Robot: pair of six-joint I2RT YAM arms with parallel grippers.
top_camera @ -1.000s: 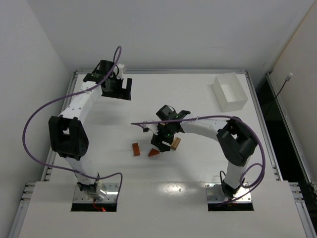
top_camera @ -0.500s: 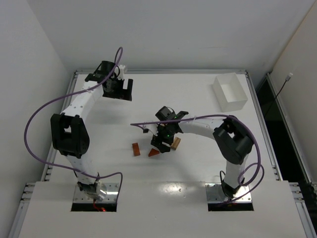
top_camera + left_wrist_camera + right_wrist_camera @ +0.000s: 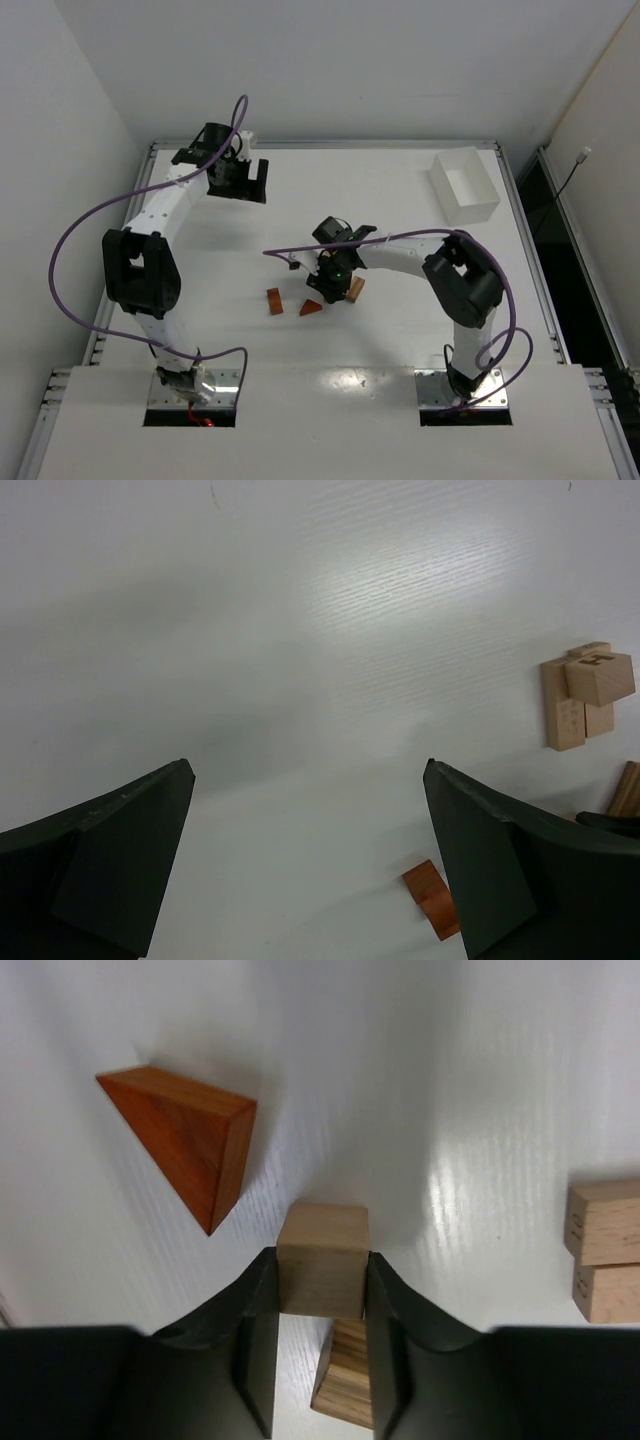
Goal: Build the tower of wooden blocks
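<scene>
Next, my right gripper rises, turns, moves outward and sets its block down onto the low stack's near end (image 3: 608, 1247), because that end lies outward.
My right gripper (image 3: 320, 1265) is shut on a small tan wood block (image 3: 322, 1235), held just above the table. A second tan piece (image 3: 347, 1380) lies under it between the fingers. A reddish-brown wedge (image 3: 185, 1140) lies to its left, also in the top view (image 3: 312, 308). A small group of tan blocks (image 3: 604, 1250) sits at the right edge; in the left wrist view (image 3: 585, 695) it looks like a low stack. A reddish-brown brick (image 3: 274, 301) lies apart, also in the left wrist view (image 3: 432, 900). My left gripper (image 3: 308, 770) is open and empty, far back left (image 3: 245, 180).
A white rectangular box (image 3: 464, 186) stands at the back right of the table (image 3: 400, 190). Purple cables hang from both arms. The right gripper (image 3: 328, 280) hides most of the tan blocks (image 3: 355, 290) in the top view.
My right arm's elbow and wrist have shifted slightly left, and its gripper has closed on the tan block. The loose reddish-brown pieces and the left arm stay put.
</scene>
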